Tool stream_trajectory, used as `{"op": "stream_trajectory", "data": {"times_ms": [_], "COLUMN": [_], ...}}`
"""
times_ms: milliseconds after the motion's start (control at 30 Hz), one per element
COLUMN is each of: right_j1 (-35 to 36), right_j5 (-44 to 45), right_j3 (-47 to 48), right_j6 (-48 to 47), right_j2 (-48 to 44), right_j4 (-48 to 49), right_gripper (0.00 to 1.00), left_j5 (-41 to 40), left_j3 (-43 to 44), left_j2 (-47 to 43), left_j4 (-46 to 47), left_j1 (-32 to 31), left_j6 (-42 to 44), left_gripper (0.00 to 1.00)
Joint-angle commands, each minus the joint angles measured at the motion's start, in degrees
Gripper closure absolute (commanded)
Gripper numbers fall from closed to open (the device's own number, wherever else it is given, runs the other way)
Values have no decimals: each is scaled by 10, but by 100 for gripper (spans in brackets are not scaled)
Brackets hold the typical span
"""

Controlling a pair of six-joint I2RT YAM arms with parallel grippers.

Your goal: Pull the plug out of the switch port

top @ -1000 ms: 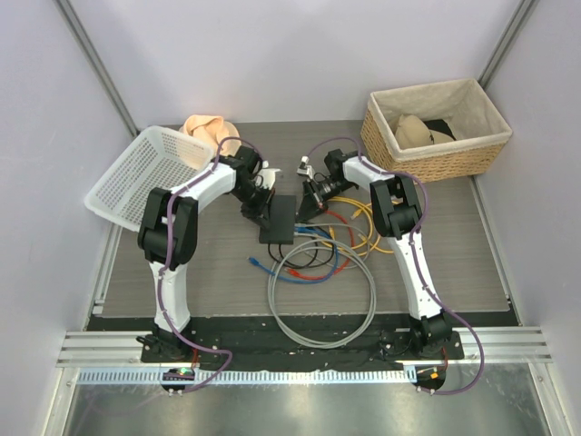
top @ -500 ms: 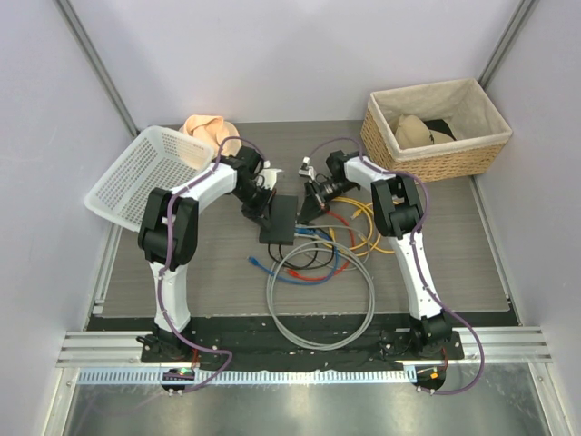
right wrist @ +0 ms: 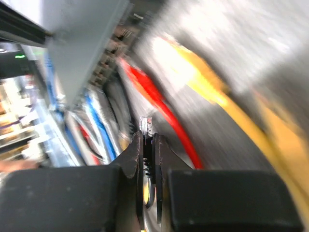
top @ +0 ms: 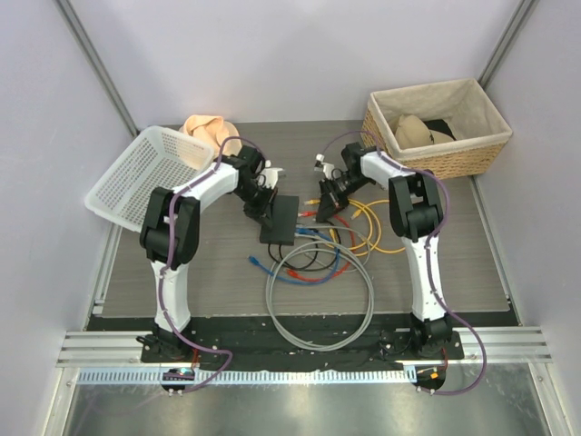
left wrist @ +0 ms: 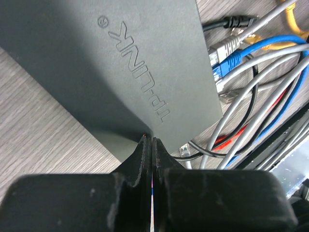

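Note:
The tip of the clear plug already hangs free of the switch's row of sockets. Next, my right gripper will carry the plug outward to the yellow plugs [top: 353, 213] and open there.
The switch [top: 280, 221] is a flat black box mid-table; in the left wrist view [left wrist: 120, 63] it reads TP-LINK, with grey and blue plugs [left wrist: 227, 58] in the sockets on its right edge. My left gripper [top: 261, 207] is shut, its tips [left wrist: 148, 140] pressed on the switch's near edge. My right gripper [top: 321, 211] is just right of the switch and shut on a clear plug [right wrist: 148, 124] with a black cable. The plug is free of the socket row [right wrist: 104, 63]. The right wrist view is blurred.
Red [right wrist: 159, 96], yellow [top: 372, 227] and blue cables tangle right of the switch. A grey cable coil [top: 320, 300] lies in front. A white mesh basket [top: 136, 173] stands at the left and a wicker basket [top: 436, 127] at the back right.
My right gripper has moved right, away from the switch's socket edge, with the plug in it. The left gripper has stayed on the switch.

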Motion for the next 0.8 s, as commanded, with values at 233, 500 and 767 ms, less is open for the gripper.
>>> {"op": "stream_trajectory", "data": {"times_ms": [233, 500, 767], "right_j1": [-59, -39, -16], "right_j5": [239, 392, 403], "right_j3": [-11, -77, -57], "right_j6": [-88, -82, -24], "right_j2": [-146, -185, -207], "right_j4": [-4, 109, 165], "right_gripper": [99, 99, 68], "left_j5": [-4, -8, -12], "left_j3": [28, 13, 25], "left_j2": [23, 14, -6], "left_j4": [25, 23, 15], "left_j1": [-5, -5, -4], "left_j6": [-21, -29, -19], "left_gripper": [100, 100, 100]}}
